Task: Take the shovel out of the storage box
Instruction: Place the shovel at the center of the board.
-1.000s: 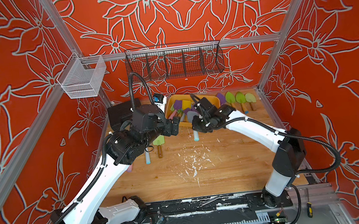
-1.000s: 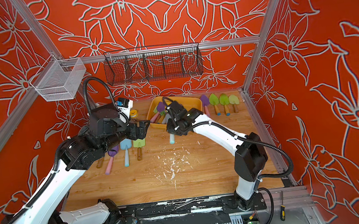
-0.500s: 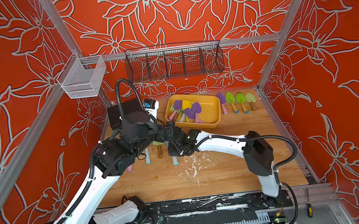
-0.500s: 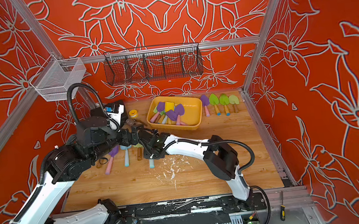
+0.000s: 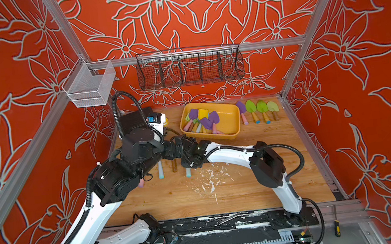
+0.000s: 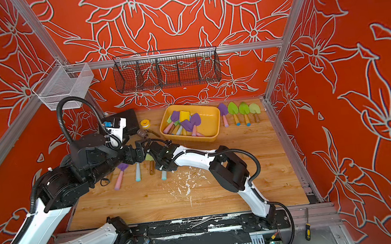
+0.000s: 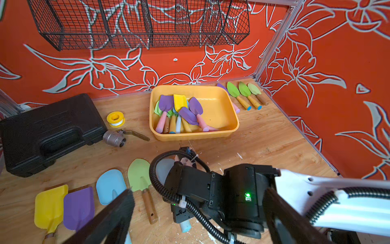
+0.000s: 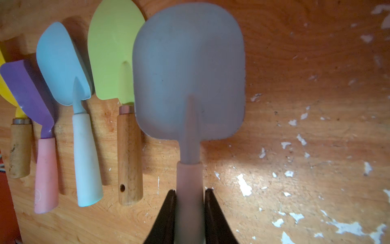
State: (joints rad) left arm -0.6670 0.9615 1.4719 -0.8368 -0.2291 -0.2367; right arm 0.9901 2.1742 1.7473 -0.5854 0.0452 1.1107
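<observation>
My right gripper lowers the light blue shovel [image 8: 188,80] onto the bare tabletop beside the green shovel next. It releases its pale handle there, since the row has free space.
My right gripper [image 8: 190,192] is shut on the pale handle of a light blue shovel [image 8: 188,80]. It holds the shovel low over the table, beside a green shovel [image 8: 118,59] at the end of a row. In both top views only the handle end [image 5: 188,173] [image 6: 163,175] shows under the right gripper [image 5: 188,158] [image 6: 161,161]. The storage box [image 5: 231,113] [image 6: 210,121] [image 7: 219,105], a yellow-orange tub, stands behind it and holds several shovels [image 7: 181,112]. My left gripper [image 7: 198,191] [image 5: 176,147] is open, with nothing in it, right above the right wrist.
The row on the table has yellow [image 7: 50,205], purple [image 7: 79,207] and blue [image 7: 110,186] shovels. Several more [image 5: 258,108] lie right of the box. A black case [image 7: 46,131], tape roll [image 7: 115,119] and valve [image 7: 115,138] sit back left. Wire baskets [image 5: 189,65] [image 5: 87,86] hang on the walls.
The right arm has carried the light blue shovel from the front of the storage box forward and left, to the end of the row. The left arm has drawn back from the box.
</observation>
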